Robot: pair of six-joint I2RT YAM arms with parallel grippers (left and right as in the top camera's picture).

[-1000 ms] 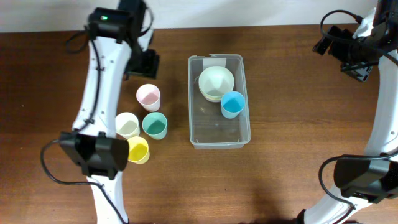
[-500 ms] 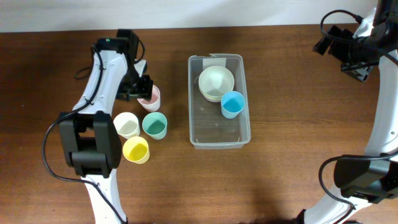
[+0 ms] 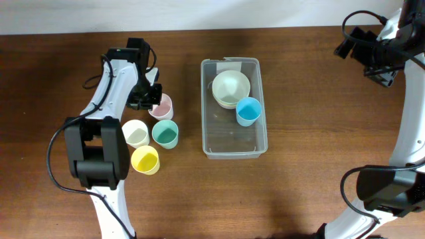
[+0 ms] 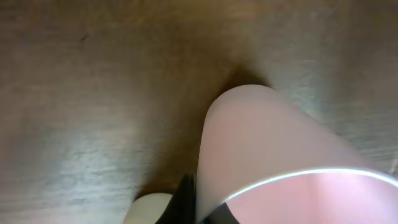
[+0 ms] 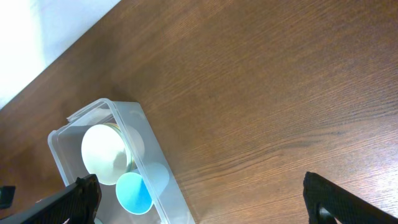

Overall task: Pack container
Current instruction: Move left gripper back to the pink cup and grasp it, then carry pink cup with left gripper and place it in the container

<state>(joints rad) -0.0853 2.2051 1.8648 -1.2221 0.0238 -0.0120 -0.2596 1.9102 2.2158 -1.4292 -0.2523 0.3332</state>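
My left gripper lifts the pink cup point(image 3: 162, 106) to the right in the overhead view next and lowers it into the blue cup's opening point(image 3: 249, 107), since the blue cup is empty.
The container point(image 3: 207, 136), a clear rectangular bin, stands at the table's middle and also shows in the right wrist view point(image 5: 62, 134). Inside it lie stacked pale bowls point(image 3: 231, 87) and a blue cup point(image 3: 248, 111). My left gripper point(image 3: 150, 101) is shut on the left rim of a pink cup point(image 3: 162, 106), which stands left of the bin. Up close, the pink cup point(image 4: 273, 143) fills the lower right of the left wrist view, with one dark finger outside its wall and one inside. My right gripper point(image 5: 205, 205) hangs open and empty high at the far right point(image 3: 375, 63).
A cream cup point(image 3: 136, 133), a teal cup point(image 3: 165, 133) and a yellow cup point(image 3: 147, 160) stand in a cluster just in front of the pink one. The cream cup point(image 4: 152, 208) shows beside my left finger.
My left arm has swung down to the pink cup and its jaws have shut on the rim. The right arm has not moved.
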